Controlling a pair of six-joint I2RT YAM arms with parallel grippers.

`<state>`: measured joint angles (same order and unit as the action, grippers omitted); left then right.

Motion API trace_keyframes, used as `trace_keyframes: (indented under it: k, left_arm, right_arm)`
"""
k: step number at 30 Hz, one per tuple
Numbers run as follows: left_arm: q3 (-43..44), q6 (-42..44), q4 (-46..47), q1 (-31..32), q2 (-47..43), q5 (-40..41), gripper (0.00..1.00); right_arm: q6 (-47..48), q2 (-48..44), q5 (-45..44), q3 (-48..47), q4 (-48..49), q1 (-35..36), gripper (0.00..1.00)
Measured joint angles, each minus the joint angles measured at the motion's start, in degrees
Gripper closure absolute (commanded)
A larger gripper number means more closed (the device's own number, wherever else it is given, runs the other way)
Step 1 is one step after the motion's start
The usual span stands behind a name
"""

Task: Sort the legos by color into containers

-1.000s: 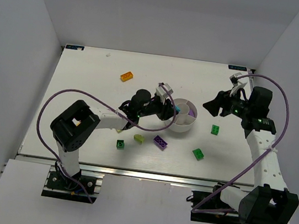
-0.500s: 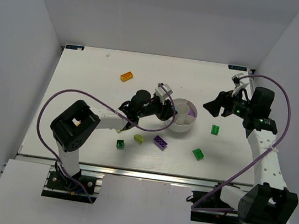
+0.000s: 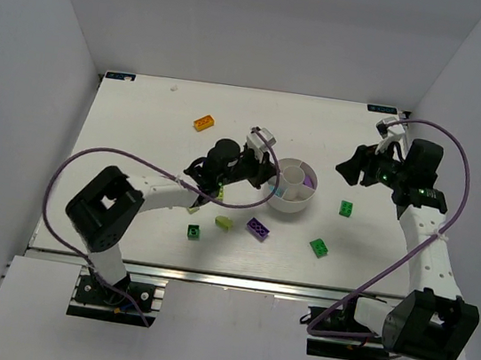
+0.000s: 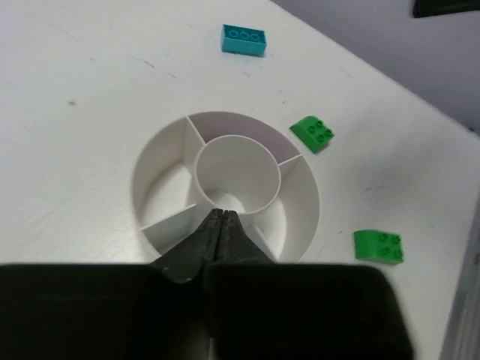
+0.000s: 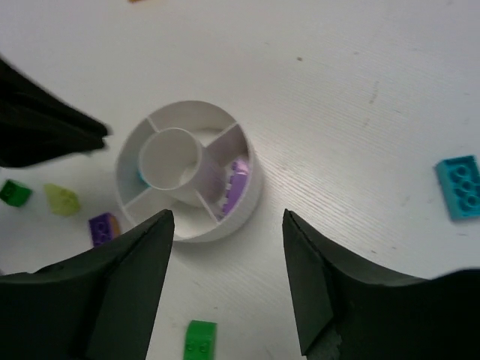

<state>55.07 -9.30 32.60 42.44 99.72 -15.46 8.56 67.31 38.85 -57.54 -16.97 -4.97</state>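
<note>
I should next turn my right gripper away from the dish and then lower its open fingers around the cyan lego [image 5: 460,187], which is loose outside the dish.
The round white dish [image 3: 294,186] with its wedge containers stands mid-table. One wedge holds a purple lego [image 5: 236,187], and a cyan one [image 5: 141,178] peeks out of another. My left gripper [image 4: 217,214] is shut and empty, its tips over the dish's near rim [image 3: 272,177]. The right gripper [image 5: 229,217] hangs open and empty above the table, right of the dish [image 3: 349,171]. Loose legos lie around: orange [image 3: 203,123], two green [image 3: 346,208] [image 3: 318,246], purple [image 3: 258,228], lime [image 3: 224,222], dark green [image 3: 193,232] and cyan [image 5: 459,186].
White walls close in the table on the left, back and right. The left forearm lies across the table left of the dish. Purple cables loop off both arms. Both green legos [image 4: 313,133] [image 4: 379,246] lie right of the dish in the left wrist view.
The cyan piece seen at the left gripper's tips a second ago is gone from them. The left jaws have closed and the arm drew back slightly left. The right gripper barely shifted.
</note>
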Motion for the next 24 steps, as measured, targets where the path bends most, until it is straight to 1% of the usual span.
trace_keyframes:
  k: [1, 2, 3, 4, 5, 6, 7, 8, 10, 12, 15, 19, 22, 24]
  left_arm:
    - [0.4, -0.2, -2.1, -0.1, -1.9, 0.9, 1.0]
    - [1.0, -0.1, -4.8, -0.1, -3.9, 1.7, 1.0]
    - [1.8, -0.1, -7.8, -0.2, -6.4, 3.0, 1.0]
    - [2.9, -0.3, -11.1, -0.2, -9.0, 4.1, 0.97]
    - [3.8, -0.6, -14.2, -0.3, -11.8, 5.1, 0.84]
    - [4.3, -0.6, -16.9, -0.5, -15.1, 6.1, 0.54]
    - [4.6, -0.4, -19.3, -0.6, -18.2, 6.7, 0.43]
    - [4.6, -0.9, -22.4, -0.7, -21.7, 7.5, 0.36]
    - [4.4, -1.2, -27.8, -1.0, -28.3, 8.5, 0.25]
    - [3.1, -0.8, -32.3, -1.1, -34.1, 9.3, 0.24]
    - [-0.3, 1.1, -38.3, -1.1, -40.2, 10.7, 0.23]
    - [-6.3, 4.4, -43.3, -1.1, -44.6, 12.6, 0.21]
    - [-8.6, 6.4, -45.9, -1.1, -46.9, 14.1, 0.2]
    - [-8.8, 7.1, -46.5, -1.1, -48.1, 15.1, 0.2]
  right_arm:
    - [0.9, 0.5, -1.8, -0.2, 0.0, 0.0, 0.43]
    - [2.0, 1.6, -4.0, -0.6, -0.1, 0.0, 0.43]
    - [3.0, 3.0, -6.2, -1.5, -0.6, 0.0, 0.42]
    - [4.3, 5.4, -9.0, -3.1, -1.1, 0.0, 0.31]
    - [5.5, 7.8, -11.0, -4.9, -1.7, 0.0, 0.23]
    - [6.7, 10.4, -13.1, -6.9, -2.3, -0.1, 0.11]
    - [7.9, 13.3, -15.3, -9.1, -3.5, -0.1, 0.11]
    - [9.2, 16.5, -17.4, -11.9, -5.0, 0.0, 0.11]
    - [11.7, 23.3, -21.4, -18.0, -7.1, 0.0, 0.11]
    - [13.8, 29.2, -24.6, -22.9, -8.5, 0.0, 0.11]
    - [17.4, 38.6, -28.0, -31.6, -12.5, -0.1, 0.11]
    - [21.5, 49.1, -28.7, -42.3, -17.7, 0.0, 0.11]
    - [24.2, 54.1, -28.4, -47.8, -21.2, 0.0, 0.12]
    - [26.1, 56.3, -28.3, -50.4, -22.9, 0.0, 0.14]
